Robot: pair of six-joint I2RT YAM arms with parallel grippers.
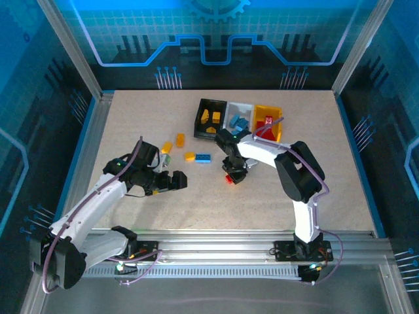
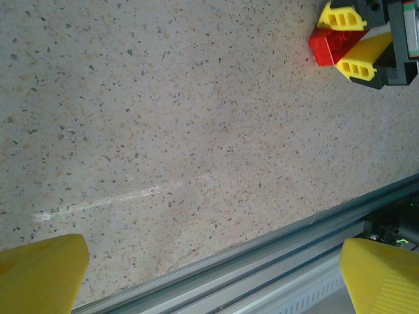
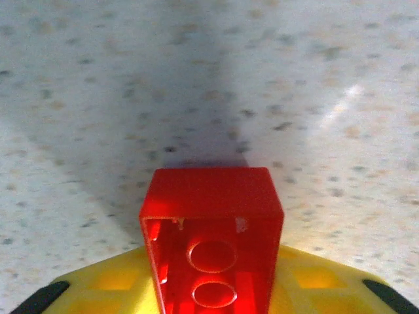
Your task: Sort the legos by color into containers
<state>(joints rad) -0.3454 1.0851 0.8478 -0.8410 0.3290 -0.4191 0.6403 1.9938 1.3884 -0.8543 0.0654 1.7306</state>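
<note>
My right gripper lifts off the tabletop next and carries the red lego outward over the yellow-orange bin to release it, since that bin already holds red legos.
My right gripper is shut on a red lego low over the table's middle. In the right wrist view the red lego fills the space between the yellow fingers, hollow underside toward the camera. In the left wrist view the same red lego is clamped between the right gripper's yellow fingertips. My left gripper is open over bare table, to the left of the right one, its yellow fingers wide apart. The black bin, white bin and yellow-orange bin stand in a row at the back.
Loose legos lie between the grippers and the bins: yellow-orange ones and a light blue one. The bins hold legos: yellow-orange in the black, blue in the white, red in the yellow-orange. The table's metal front rail runs in front of my left gripper.
</note>
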